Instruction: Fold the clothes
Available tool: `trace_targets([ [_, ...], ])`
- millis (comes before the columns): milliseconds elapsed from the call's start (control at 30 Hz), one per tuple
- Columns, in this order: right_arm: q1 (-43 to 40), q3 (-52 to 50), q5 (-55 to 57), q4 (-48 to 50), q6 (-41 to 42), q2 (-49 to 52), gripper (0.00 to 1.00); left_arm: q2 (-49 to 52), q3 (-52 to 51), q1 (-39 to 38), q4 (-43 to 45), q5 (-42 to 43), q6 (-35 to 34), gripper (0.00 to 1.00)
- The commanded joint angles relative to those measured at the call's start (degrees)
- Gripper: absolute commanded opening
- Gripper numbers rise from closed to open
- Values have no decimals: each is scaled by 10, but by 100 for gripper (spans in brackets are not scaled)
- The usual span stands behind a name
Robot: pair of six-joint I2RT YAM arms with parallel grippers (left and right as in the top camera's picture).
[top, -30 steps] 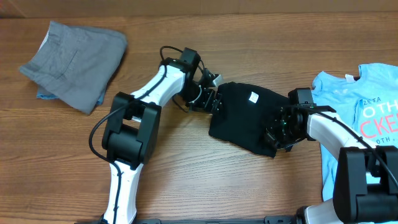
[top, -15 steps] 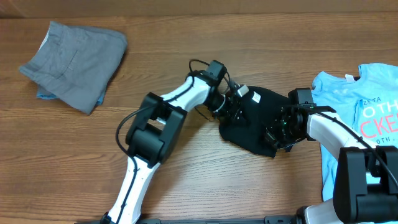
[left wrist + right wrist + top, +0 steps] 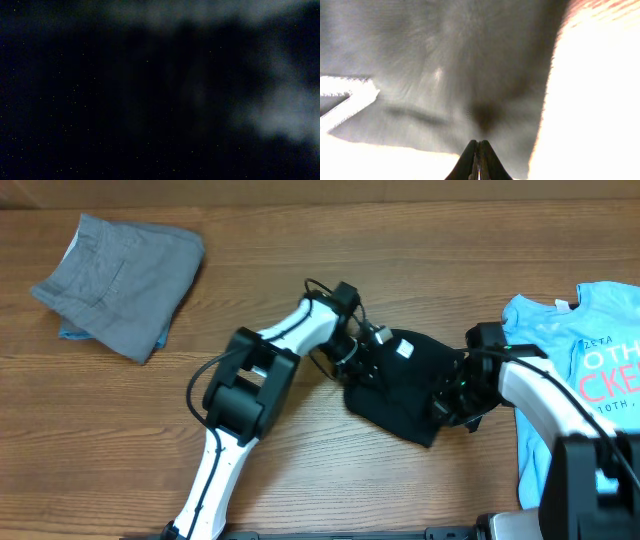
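I will lift the black T-shirt (image 3: 405,385) in my left gripper next. Then I will swing it outward and down onto the folded grey garment (image 3: 124,281), which is already on top of a stack.
The black T-shirt (image 3: 405,385) lies bunched at the table's middle, its small white neck label (image 3: 405,349) facing up. My left gripper (image 3: 364,357) is pressed into the shirt's left edge and shut on a fold of it; black cloth (image 3: 150,100) fills the left wrist view and hides the fingers. My right gripper (image 3: 450,394) is shut and empty over the shirt's right edge. In the right wrist view its jaws (image 3: 479,143) are shut together in front of the cloth (image 3: 445,65), which looks grey there. The light blue T-shirt (image 3: 560,345) with red-and-white print lies flat at the far right.
A folded grey garment (image 3: 125,275) over something light blue sits at the far left of the wooden table (image 3: 300,240). The right arm (image 3: 545,395) reaches across the blue shirt's left part.
My left gripper moved right from the shirt's left edge into the cloth and closed. The black shirt has bunched narrower and shifted slightly. The right gripper is shut but does not hold its edge.
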Motion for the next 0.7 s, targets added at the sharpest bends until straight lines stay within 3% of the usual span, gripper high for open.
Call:
trace_targets([
  [0,2,71,-3,-23,-36,-76,4,-50,68,81,-33,-37,31,4],
  [233,2,110,-3,-43,-37,-134,4,-149,175,230,-51,-35,-30,4],
  [467,2,110,-4,-34,-37,-136,4,-176,238,398,72,-43,-160,4],
  [667,2,110,-4,-40,-37,-136,4,-174,237,479,109,-143,-206,4],
])
